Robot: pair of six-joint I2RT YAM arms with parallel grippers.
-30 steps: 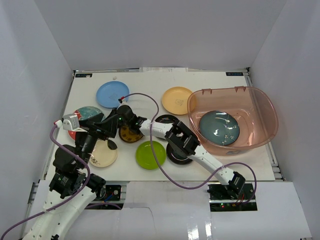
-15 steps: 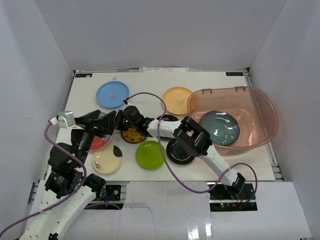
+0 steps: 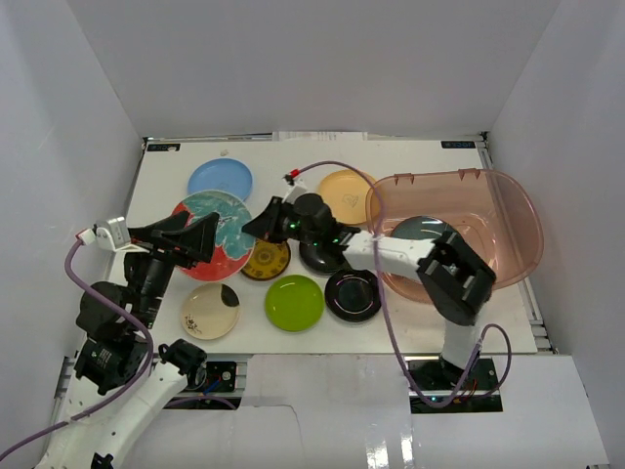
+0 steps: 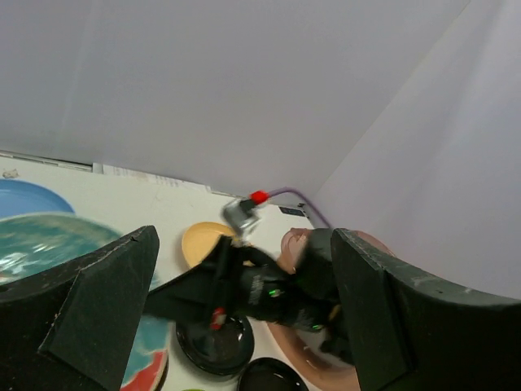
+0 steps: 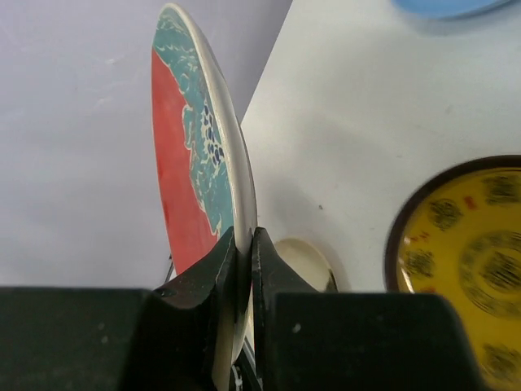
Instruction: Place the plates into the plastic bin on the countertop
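Next, my right gripper swings to the right in the top view, then goes down over the dark teal plate point(image 3: 422, 227) to release, because the bin point(image 3: 459, 176) is open there.
My right gripper point(image 3: 258, 226) is shut on the rim of the red-and-teal plate point(image 3: 230, 221) and holds it tilted above the countertop point(image 3: 293, 156). In the right wrist view the jaws point(image 5: 242, 248) pinch the plate's edge point(image 5: 191, 163). My left gripper point(image 3: 195, 239) is open and empty, raised beside that plate; its fingers point(image 4: 98, 314) stand wide apart. The plastic bin point(image 3: 459, 176) at the right holds a dark teal plate point(image 3: 422, 227). Light blue point(image 3: 220, 179), orange-yellow point(image 3: 345, 193), yellow-brown patterned point(image 3: 266, 260), lime green point(image 3: 294, 302), cream point(image 3: 209, 311) and two black plates point(image 3: 353, 295) lie on the countertop.
White walls enclose the countertop on three sides. My right arm point(image 3: 391, 252) stretches leftward across the bin's near-left corner and over one black plate point(image 3: 320, 256). A purple cable point(image 3: 332, 168) loops above it.
The right gripper has lifted the red-and-teal plate off the countertop and carried it up and to the right. The left gripper has pulled back to the left and risen.
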